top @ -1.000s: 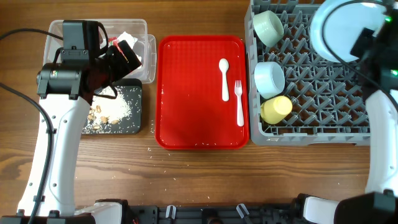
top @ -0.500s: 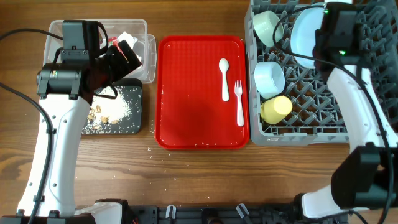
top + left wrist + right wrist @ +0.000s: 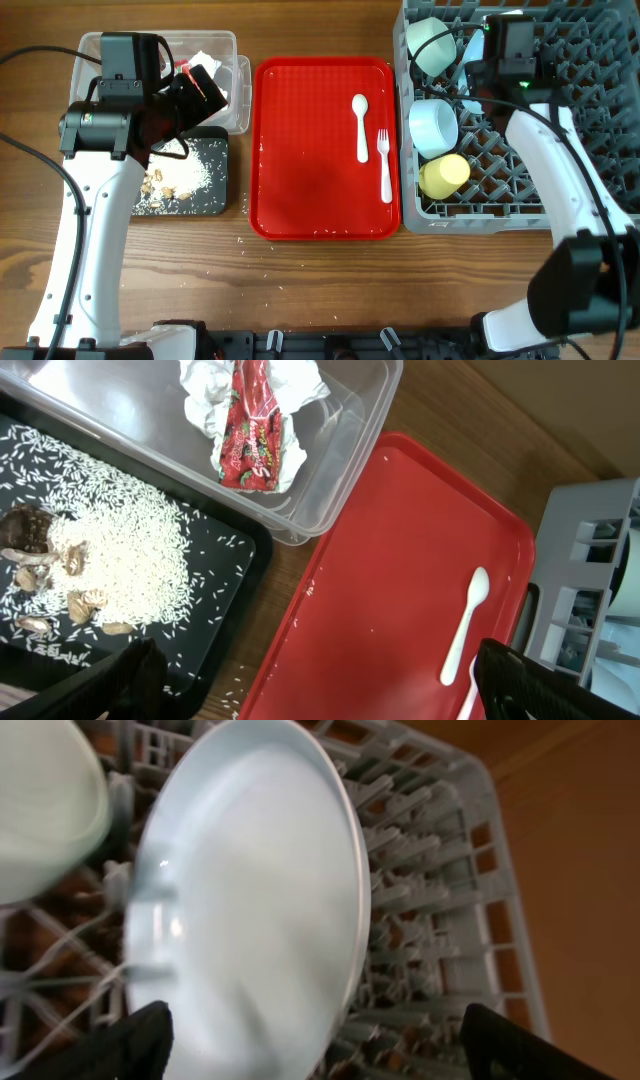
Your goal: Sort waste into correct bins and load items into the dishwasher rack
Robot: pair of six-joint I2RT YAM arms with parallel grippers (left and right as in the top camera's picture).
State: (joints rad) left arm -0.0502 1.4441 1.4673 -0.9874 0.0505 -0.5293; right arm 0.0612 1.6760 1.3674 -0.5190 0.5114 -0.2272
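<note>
The plate stands unheld, so my right gripper should next go up from the rack, left in the overhead view and down onto the white spoon's neck.
The light blue plate stands on edge among the pegs of the grey dishwasher rack. My right gripper is open, its fingers wide on either side of the plate's lower part. In the rack also lie a pale green bowl, a light blue bowl and a yellow cup. A white spoon and fork rest on the red tray. My left gripper hangs open and empty over the black tray's right edge. The napkin with red wrapper lies in the clear tub.
Rice and brown scraps are heaped in the black tray. Loose grains dot the wooden table in front of the red tray. In the overhead view the right arm stretches across the rack and covers most of the plate.
The right gripper carried the plate left across the rack, then opened and let it go among the pegs. The left arm has not moved.
</note>
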